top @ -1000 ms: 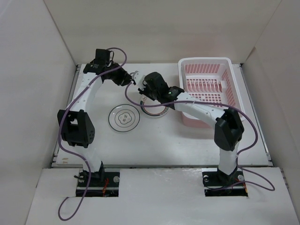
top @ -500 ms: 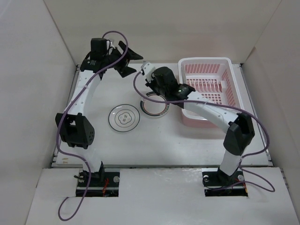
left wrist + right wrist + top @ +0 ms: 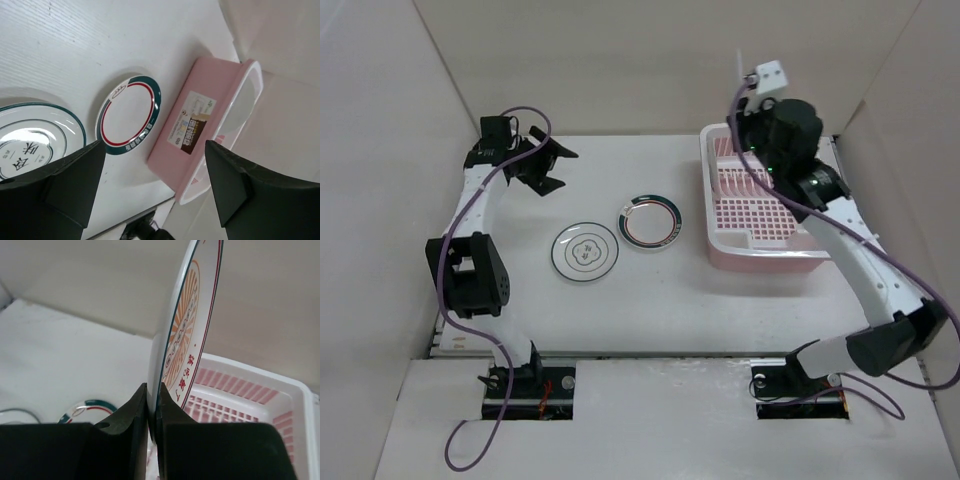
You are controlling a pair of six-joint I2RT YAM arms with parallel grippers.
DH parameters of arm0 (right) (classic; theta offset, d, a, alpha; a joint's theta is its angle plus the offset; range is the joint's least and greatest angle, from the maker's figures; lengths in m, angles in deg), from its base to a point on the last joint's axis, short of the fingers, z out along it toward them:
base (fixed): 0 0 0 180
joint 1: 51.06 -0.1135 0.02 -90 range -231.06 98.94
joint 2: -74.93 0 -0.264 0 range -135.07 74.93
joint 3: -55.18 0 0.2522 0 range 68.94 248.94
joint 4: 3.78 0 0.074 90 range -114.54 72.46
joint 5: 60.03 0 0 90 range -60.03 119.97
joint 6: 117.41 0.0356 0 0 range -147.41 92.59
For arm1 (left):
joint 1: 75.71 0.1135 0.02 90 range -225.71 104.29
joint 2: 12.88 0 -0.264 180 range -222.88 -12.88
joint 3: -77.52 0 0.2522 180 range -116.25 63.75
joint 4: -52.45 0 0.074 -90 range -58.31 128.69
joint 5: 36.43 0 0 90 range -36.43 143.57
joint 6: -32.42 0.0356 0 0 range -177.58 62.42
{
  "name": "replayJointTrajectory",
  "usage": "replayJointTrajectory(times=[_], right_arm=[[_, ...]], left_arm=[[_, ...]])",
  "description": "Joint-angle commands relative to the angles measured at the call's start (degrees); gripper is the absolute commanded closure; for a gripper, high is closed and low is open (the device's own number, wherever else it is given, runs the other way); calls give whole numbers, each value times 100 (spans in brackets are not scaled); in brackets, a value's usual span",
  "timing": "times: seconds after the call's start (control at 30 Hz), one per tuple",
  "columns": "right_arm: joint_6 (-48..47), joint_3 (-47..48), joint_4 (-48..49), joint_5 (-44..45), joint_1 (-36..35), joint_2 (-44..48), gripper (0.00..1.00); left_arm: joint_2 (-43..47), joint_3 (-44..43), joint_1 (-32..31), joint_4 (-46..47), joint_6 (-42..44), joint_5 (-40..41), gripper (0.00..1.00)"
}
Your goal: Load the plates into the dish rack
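I should lower my right gripper next, tilting it downward, and let go of the upright plate in the dish rack's far end (image 3: 732, 180), because that end is open and below my right gripper.
My right gripper (image 3: 748, 100) is raised above the far end of the pink dish rack (image 3: 708, 190), shut on the rim of an orange sunburst plate (image 3: 741, 68) that stands on edge. The right wrist view shows that plate (image 3: 187, 325) upright between the fingers (image 3: 135, 425), with the dish rack (image 3: 250, 390) below. Two plates lie flat on the table: a teal-rimmed one (image 3: 649, 221) and a flower-outline one (image 3: 585, 251). At the far left my left gripper (image 3: 545, 165) hangs open, holding nothing. Its wrist view takes in the teal-rimmed plate (image 3: 127, 117), the flower plate (image 3: 30, 137) and the dish rack (image 3: 200, 125).
White walls enclose the table on the left, back and right. The rack stands at the back right, close to the right wall. Purple cables loop off both arms.
My left gripper opened and drew back to the left. My right gripper closed on the sunburst plate and carried it from mid-table up over the rack.
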Motion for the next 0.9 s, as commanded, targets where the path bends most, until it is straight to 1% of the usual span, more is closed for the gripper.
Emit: replayJointTrajectory(times=[0.0,0.07,0.1,0.13,0.23,0.37,0.4,0.57,0.63,0.67,0.7,0.73,0.83,0.87], right_arm=[[549,-283,464,-844,833,294,100],[733,-573,464,-1318,1178,434,100],[786,-696,577,-1852,1467,435,100],[856,-906,656,-2101,1591,487,100],[1041,-1013,719,-2752,1882,295,100],[972,-1145,719,-2929,1935,-39,100],[971,-1146,719,-2929,1935,-127,100],[796,-1251,719,-2719,1935,-347,100],[796,-1313,719,-2648,1935,-409,100],[796,-1313,719,-2596,1935,-409,100],[796,-1365,719,-2595,1935,-479,100],[796,-1365,719,-2543,1935,-540,100],[796,-1427,719,-2481,1935,-594,100],[796,-1427,719,-2481,1935,-655,100]], left_arm=[[-73,176,-207,263,444,-164,22],[-144,238,-277,316,505,-164,22],[-223,308,-278,368,506,-164,22],[-224,309,-356,369,558,-164,22],[-398,309,-480,369,611,-164,22],[-470,256,-480,316,673,-94,24],[-470,117,-480,255,751,-33,24],[-522,-236,-480,0,954,205,24],[-575,-306,-480,-52,1007,205,20],[-575,-367,-480,-53,1007,205,16],[-575,-368,-480,-53,1007,257,16],[-575,-368,-480,-53,1059,258,12],[-575,-421,-427,-158,1112,328,12],[-575,-473,-427,-158,1112,380,0]])
